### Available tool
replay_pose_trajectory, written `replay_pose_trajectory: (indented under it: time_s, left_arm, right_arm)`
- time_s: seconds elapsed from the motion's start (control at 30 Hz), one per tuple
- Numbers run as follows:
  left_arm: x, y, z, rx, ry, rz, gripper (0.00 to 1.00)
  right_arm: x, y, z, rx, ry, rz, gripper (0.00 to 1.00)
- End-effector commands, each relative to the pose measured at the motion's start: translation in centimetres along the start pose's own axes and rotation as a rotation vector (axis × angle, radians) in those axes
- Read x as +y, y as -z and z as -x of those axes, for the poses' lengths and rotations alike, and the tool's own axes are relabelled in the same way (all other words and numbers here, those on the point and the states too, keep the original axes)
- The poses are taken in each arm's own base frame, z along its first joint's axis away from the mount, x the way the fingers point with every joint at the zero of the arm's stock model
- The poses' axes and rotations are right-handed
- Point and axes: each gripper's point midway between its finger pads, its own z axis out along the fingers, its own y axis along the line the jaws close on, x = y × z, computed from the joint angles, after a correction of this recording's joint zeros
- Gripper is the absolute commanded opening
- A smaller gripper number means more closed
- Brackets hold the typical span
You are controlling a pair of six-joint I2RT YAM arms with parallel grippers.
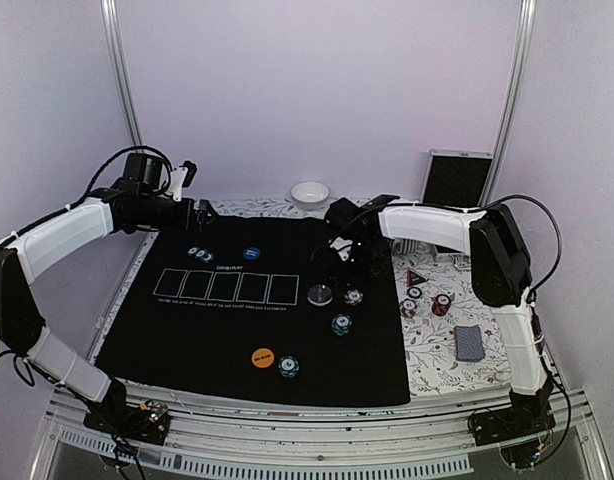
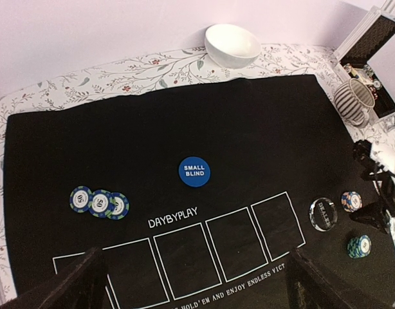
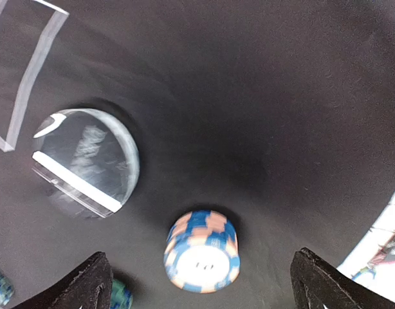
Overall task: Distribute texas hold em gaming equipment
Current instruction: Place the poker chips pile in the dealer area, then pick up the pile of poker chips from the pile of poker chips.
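Observation:
The other blue-orange stack beside the mat's edge still lies off the mat, so my right gripper will next rise, swing over the floral cloth and lower onto it.
On the black mat (image 1: 187,330) lie three blue-green chips (image 1: 199,254), a blue "small blind" disc (image 1: 251,254), a clear dealer button (image 1: 319,294), a blue-orange chip stack (image 1: 353,296), two green chip stacks (image 1: 341,324) (image 1: 288,366) and an orange disc (image 1: 262,357). My right gripper (image 1: 355,262) is open above the blue-orange stack (image 3: 202,251), which sits between its fingers (image 3: 88,283), not gripped. My left gripper (image 1: 202,213) is open and empty, high over the mat's far left, looking at the chips (image 2: 100,203) and blue disc (image 2: 194,172).
On the floral cloth right of the mat are a red triangular marker (image 1: 417,277), loose chips (image 1: 442,304) and a blue-backed card deck (image 1: 469,342). A white bowl (image 1: 310,193) stands at the back. A striped mug (image 2: 354,102) and an open case (image 1: 455,180) are at the back right.

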Motion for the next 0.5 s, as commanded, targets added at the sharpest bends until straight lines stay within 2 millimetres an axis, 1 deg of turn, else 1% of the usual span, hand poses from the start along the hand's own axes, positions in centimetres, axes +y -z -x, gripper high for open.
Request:
replay_pose_trajectory:
  time_s: [0.0,0.07,0.1,0.13,0.2,0.27,0.33,0.4,0.47]
  left_arm:
    - [0.1,0.3,0.0,-0.007,-0.008,-0.008,0.98]
    - [0.1,0.4,0.1,-0.010,-0.009,-0.010,0.98]
    - [0.0,0.4,0.1,-0.009,-0.009,-0.011,0.98]
    - [0.0,0.4,0.1,-0.009,-0.008,-0.013,0.98]
    - [0.0,0.5,0.1,-0.011,-0.009,-0.014,0.98]
    - [0.0,0.5,0.2,-0.013,-0.010,-0.014,0.98]
    - [0.0,0.5,0.2,-0.012,-0.009,-0.014,0.98]
    - [0.0,0.4,0.2,-0.011,-0.009,-0.015,0.98]
    - [-0.1,0.4,0.1,-0.009,-0.008,-0.018,0.98]
  right_arm:
    - [0.3,9.9,4.2,-0.253,-0.010,0.062,0.99]
    - [-1.1,12.2,4.2,-0.297,-0.037,0.038,0.99]
    - [-2.2,13.0,3.7,-0.302,-0.057,0.022,0.99]
    - [-3.1,12.9,2.9,-0.283,-0.075,0.004,0.99]
    - [-4.9,11.7,0.6,-0.214,-0.121,-0.032,0.99]
    - [-6.1,10.3,-2.0,-0.143,-0.151,-0.060,0.99]
    - [-6.5,8.6,-4.4,-0.082,-0.175,-0.062,0.99]
    - [-6.2,7.5,-5.8,-0.046,-0.191,-0.038,0.99]
    - [-6.5,6.4,-7.1,-0.008,-0.204,-0.043,0.99]
